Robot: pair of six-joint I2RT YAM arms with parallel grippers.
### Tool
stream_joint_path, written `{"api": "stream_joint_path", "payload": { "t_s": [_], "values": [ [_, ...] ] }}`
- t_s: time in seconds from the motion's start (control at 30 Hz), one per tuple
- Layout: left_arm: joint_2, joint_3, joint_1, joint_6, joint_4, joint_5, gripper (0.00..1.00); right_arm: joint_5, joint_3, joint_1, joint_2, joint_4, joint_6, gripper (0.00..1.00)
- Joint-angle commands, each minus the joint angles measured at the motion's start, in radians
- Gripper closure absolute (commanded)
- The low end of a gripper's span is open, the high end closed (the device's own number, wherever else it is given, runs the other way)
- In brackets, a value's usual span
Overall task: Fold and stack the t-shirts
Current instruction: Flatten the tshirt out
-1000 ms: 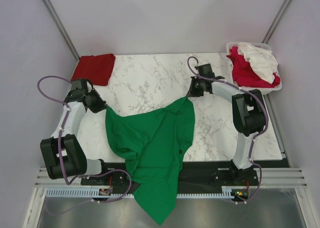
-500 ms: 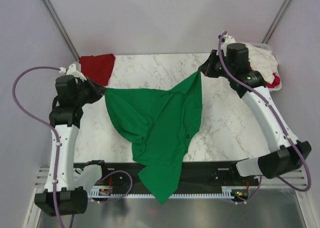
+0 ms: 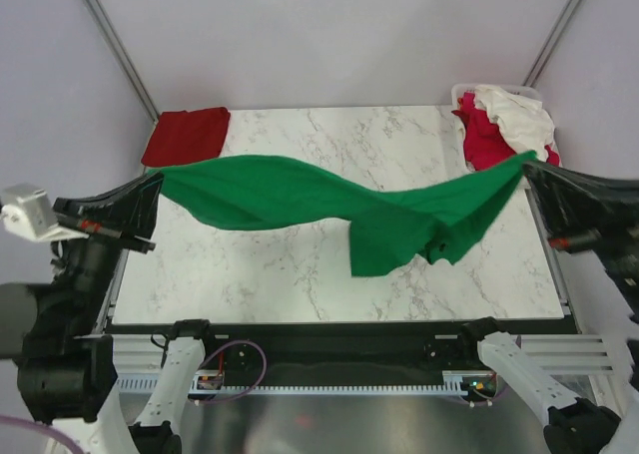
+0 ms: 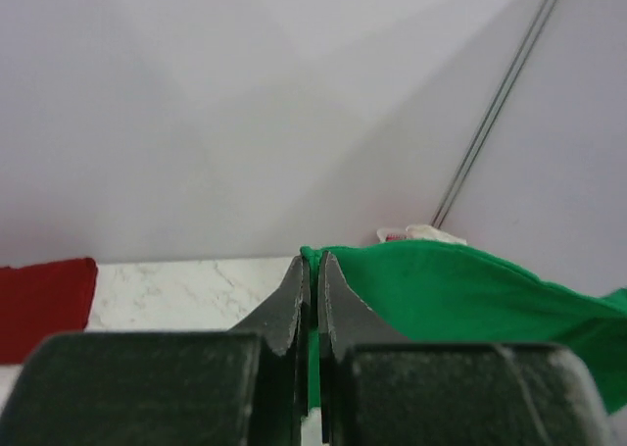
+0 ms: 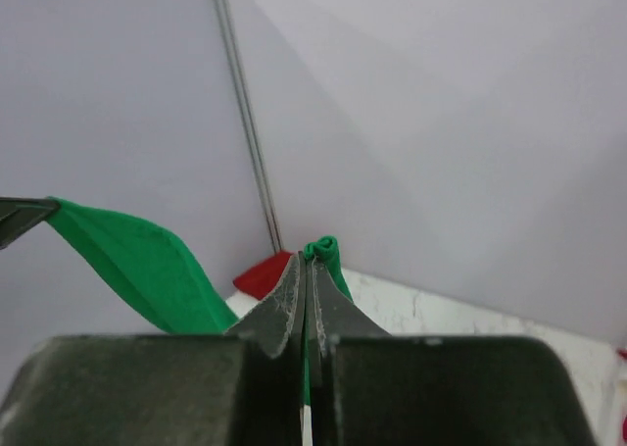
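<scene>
My left gripper will next move outward and down with its shirt end to the marble beside the dark red t-shirt and let go of it, as that spot is bare.
The bright green t-shirt [image 3: 329, 203] hangs stretched in the air across the marble table [image 3: 300, 269], held at both ends. My left gripper [image 3: 152, 180] is shut on its left end; the cloth shows between the fingertips in the left wrist view [image 4: 313, 270]. My right gripper [image 3: 529, 165] is shut on its right end, also bunched at the tips in the right wrist view [image 5: 321, 253]. A dark red t-shirt [image 3: 187, 135] lies folded at the table's back left corner. Crimson-pink [image 3: 489, 140] and white [image 3: 517, 115] shirts lie heaped in the basket.
The white plastic basket [image 3: 555, 171] stands at the back right corner. Both arms are raised high near the camera at the left and right edges. A black rail [image 3: 319, 339] runs along the table's near edge.
Both arms have lifted and swung far apart, pulling the green shirt off the table's front edge and stretching it taut in the air. The shirt no longer hangs over the near edge.
</scene>
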Motion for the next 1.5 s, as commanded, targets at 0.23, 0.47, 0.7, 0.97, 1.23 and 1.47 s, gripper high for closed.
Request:
{"api": "stream_joint_path", "payload": {
  "t_s": [0.23,0.47,0.7,0.97,1.23,1.47],
  "values": [
    [-0.091,0.225,-0.036,0.086,0.03,0.026,0.98,-0.025,0.273,0.009,-0.054,0.003,-0.025,1.0],
    [-0.001,0.18,-0.036,0.127,0.022,-0.08,0.98,0.11,0.421,0.01,0.217,-0.061,-0.06,1.0],
    [0.319,-0.035,-0.036,0.15,0.048,-0.189,0.98,0.228,0.37,0.01,0.654,0.009,-0.101,1.0],
    [0.949,-0.051,0.029,0.155,0.094,-0.261,0.74,0.334,0.537,0.009,1.303,0.048,-0.123,0.49],
    [1.099,0.107,0.1,0.077,-0.046,-0.155,0.0,0.311,0.579,-0.034,1.48,0.102,-0.005,0.02],
    [0.894,-0.024,0.082,0.089,-0.046,-0.163,0.0,0.248,0.153,-0.01,1.2,0.3,0.041,0.02]
  ]
}}
